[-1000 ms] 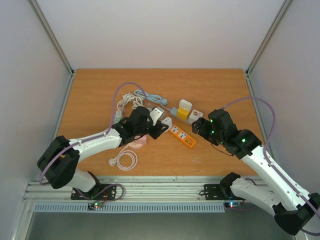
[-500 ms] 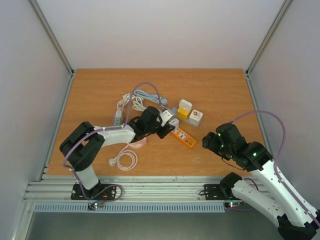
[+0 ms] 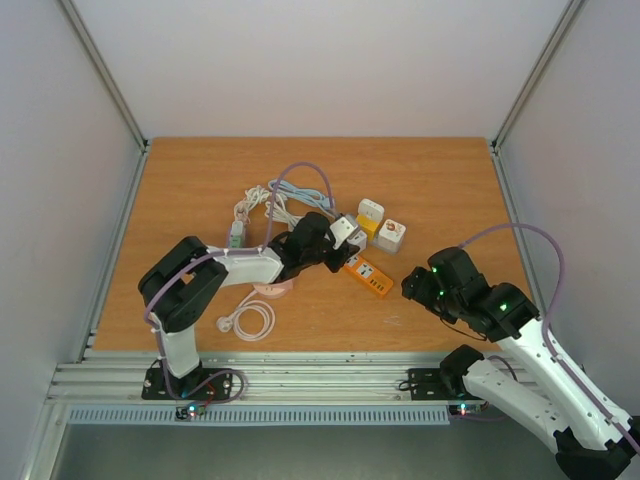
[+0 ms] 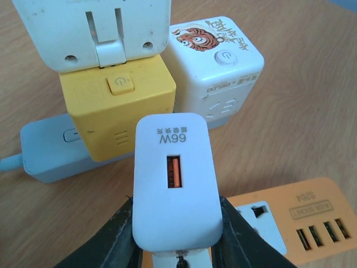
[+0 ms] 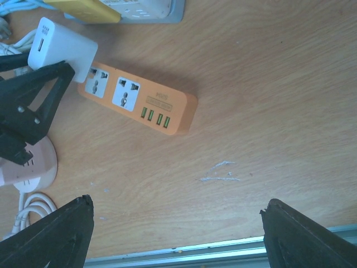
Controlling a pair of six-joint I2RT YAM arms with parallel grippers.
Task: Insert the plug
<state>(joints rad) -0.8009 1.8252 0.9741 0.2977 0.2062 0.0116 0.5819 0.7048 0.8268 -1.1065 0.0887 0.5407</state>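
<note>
My left gripper should next move down and slightly back, push the plug into the power strip's end socket (image 3: 354, 262) (image 4: 192, 259) just below the gripper, and release the plug.
My left gripper (image 3: 335, 247) is shut on a white 66W charger plug (image 4: 174, 178), its black fingers (image 4: 106, 240) pressing both sides. The plug (image 3: 346, 233) is at the far-left end of the orange power strip (image 3: 368, 276), over its end socket. The strip's white socket face (image 4: 262, 223) shows just beside the plug. The prongs are hidden, so I cannot tell whether they are in. In the right wrist view the plug (image 5: 61, 50) touches the strip (image 5: 139, 103). My right gripper (image 5: 178, 220) is open and empty above bare wood, near the front rail (image 3: 412, 283).
A yellow cube adapter (image 4: 117, 106), a white tiger-print cube (image 4: 217, 67), a white adapter (image 4: 95, 28) and a blue-grey strip (image 4: 44, 156) crowd just beyond the plug. Tangled cables (image 3: 265, 205), a pink round hub (image 3: 270, 288) and a coiled white cable (image 3: 250, 320) lie left.
My left gripper has carried the plug right, onto the orange strip's end. My right arm has pulled back toward the near edge and has been almost still for the last half second.
</note>
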